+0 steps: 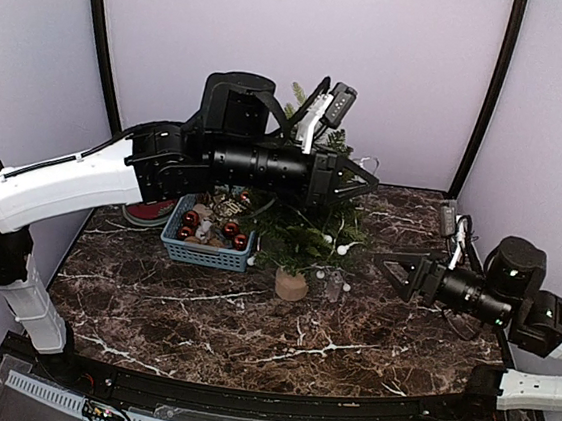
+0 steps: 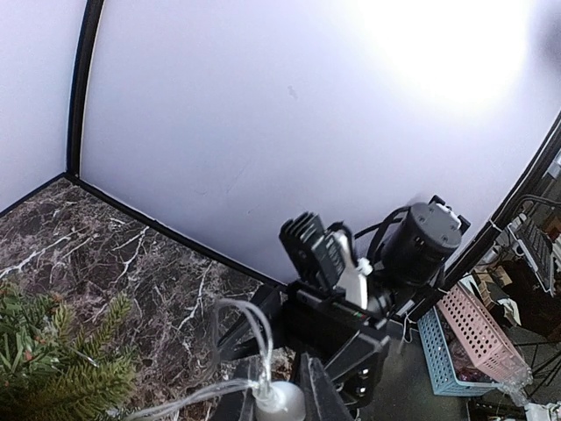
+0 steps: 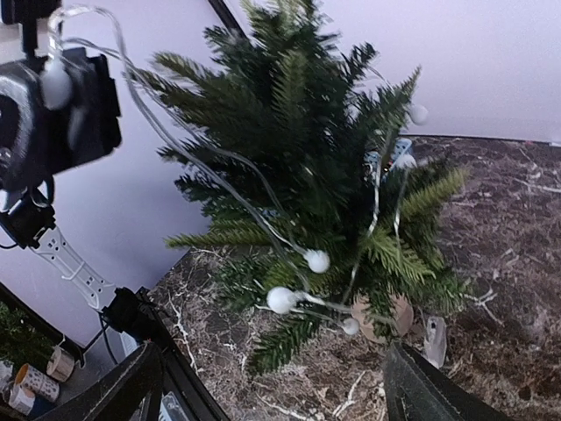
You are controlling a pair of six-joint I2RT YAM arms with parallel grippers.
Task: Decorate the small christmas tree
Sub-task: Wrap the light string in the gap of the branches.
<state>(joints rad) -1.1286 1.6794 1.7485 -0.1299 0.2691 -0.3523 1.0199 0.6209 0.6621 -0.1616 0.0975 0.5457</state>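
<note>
My right gripper should next go down and tilt downward, to the left in the top view, onto the lowest white bulb, because that bulb hangs below the branches.
The small christmas tree stands mid-table on its pale wooden base, with a clear light string of white bulbs draped over it. My left gripper hovers above the tree's right side, shut on one white bulb of the string, and a wire loop rises from that bulb. In the right wrist view the left gripper shows at the upper left, with the string running down to the tree. My right gripper is open and empty, low and right of the tree, pointing at it.
A blue basket with red baubles sits left of the tree, under the left arm. A red disc lies left of the basket. A small clear piece stands beside the wooden base. Pale walls close in the back and sides.
</note>
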